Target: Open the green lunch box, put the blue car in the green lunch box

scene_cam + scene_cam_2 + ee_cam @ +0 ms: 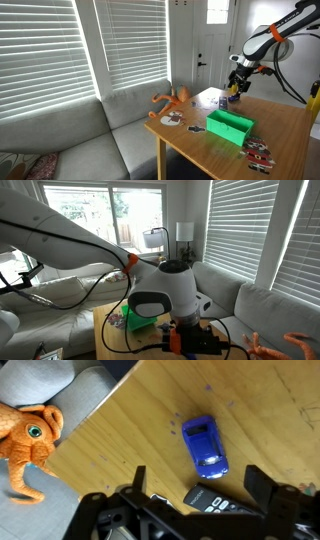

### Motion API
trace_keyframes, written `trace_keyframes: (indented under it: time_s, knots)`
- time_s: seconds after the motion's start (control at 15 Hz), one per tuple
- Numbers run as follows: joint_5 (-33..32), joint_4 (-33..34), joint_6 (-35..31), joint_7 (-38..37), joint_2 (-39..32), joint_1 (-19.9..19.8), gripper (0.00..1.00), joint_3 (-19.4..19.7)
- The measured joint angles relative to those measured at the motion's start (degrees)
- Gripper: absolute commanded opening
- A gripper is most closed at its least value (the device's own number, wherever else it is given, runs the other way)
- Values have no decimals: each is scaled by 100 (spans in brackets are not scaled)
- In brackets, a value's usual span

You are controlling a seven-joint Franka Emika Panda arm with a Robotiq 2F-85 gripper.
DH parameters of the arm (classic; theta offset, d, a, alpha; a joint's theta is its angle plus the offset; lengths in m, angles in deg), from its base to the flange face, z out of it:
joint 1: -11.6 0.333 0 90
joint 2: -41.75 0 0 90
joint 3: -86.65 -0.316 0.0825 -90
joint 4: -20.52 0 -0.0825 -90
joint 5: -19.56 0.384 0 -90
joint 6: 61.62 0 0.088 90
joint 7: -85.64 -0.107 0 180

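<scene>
The robot will next lower its gripper over the blue car point(205, 445), with one finger going along each long side, because the car is below and fits the open gap.
The blue car point(205, 445) lies on the wooden table point(140, 420) in the wrist view, just ahead of my gripper point(200, 488). The gripper is open and empty, and its two black fingers straddle the space just short of the car. In an exterior view the gripper point(235, 90) hovers above the far end of the table. The green lunch box point(230, 125) stands nearer the table's middle, apart from the gripper, and seems open at the top. It also shows behind the arm in an exterior view point(140, 320).
A black remote control point(215, 503) lies between the fingers, next to the car. An orange plush octopus point(30, 432) sits at the table edge point(172, 100). Flat cut-outs point(260, 152) lie near the box. A grey sofa point(70, 140) stands beside the table.
</scene>
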Motion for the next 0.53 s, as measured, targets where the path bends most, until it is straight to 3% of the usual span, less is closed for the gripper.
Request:
trace_keyframes:
  time_s: [0.13, 0.27, 0.47, 0.53]
  knots:
    - [-50, -39, 42, -14, -2, 0, 97, 0]
    - [-137, -48, 81, -34, -10, -2, 76, 2]
    - [-228, -49, 99, -45, -33, -4, 53, 2]
    - [-243, -49, 104, -47, -43, -4, 58, 2]
